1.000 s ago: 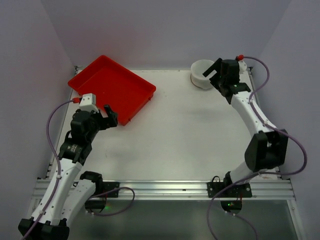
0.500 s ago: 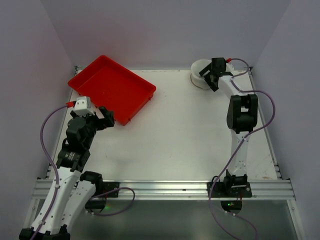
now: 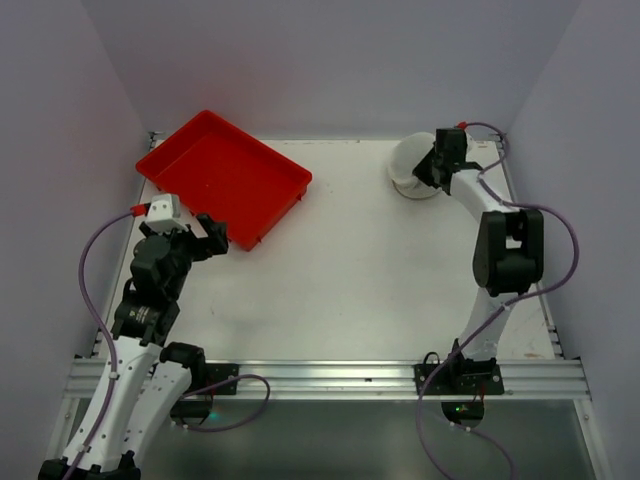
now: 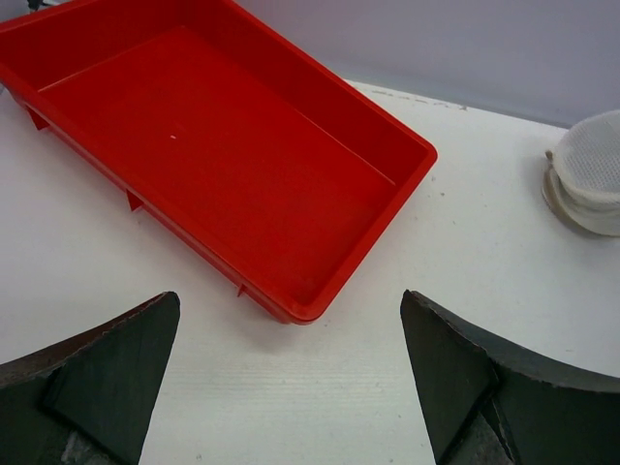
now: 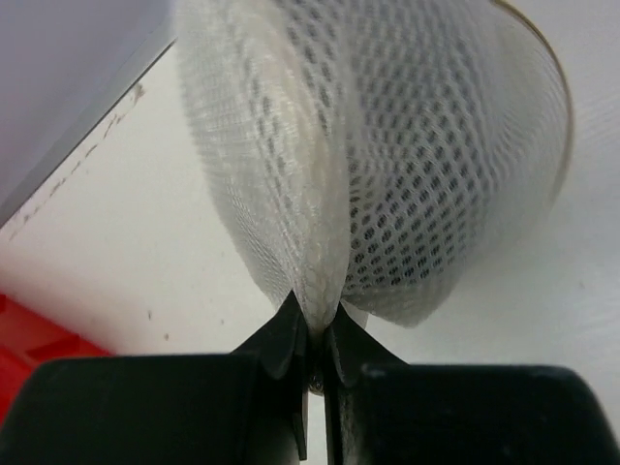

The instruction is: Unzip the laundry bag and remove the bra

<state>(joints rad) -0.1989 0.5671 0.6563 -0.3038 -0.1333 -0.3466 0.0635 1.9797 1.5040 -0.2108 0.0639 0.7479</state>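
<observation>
The pinched bag is far from my left gripper, so my right gripper will pull it back toward the table's bare middle next, turning as it goes.
The white round mesh laundry bag (image 3: 410, 168) lies at the table's far right; it also shows at the right edge of the left wrist view (image 4: 591, 174). My right gripper (image 3: 432, 168) is shut on the bag's seamed edge, and the right wrist view shows the fingertips (image 5: 315, 325) pinching the rim of the mesh laundry bag (image 5: 387, 145). The bra is hidden. My left gripper (image 3: 212, 232) stands open over the table near the red tray's near corner, with nothing between its fingers (image 4: 107, 358).
A red rectangular tray (image 3: 215, 175) with nothing in it sits at the far left, seen close in the left wrist view (image 4: 223, 145). White walls close in the back and both sides. The right arm's cable loops near the right wall.
My right gripper closed from open onto the laundry bag's edge, and the bag tipped and shifted slightly right. The right arm's pose changed; the left arm drew back a little.
</observation>
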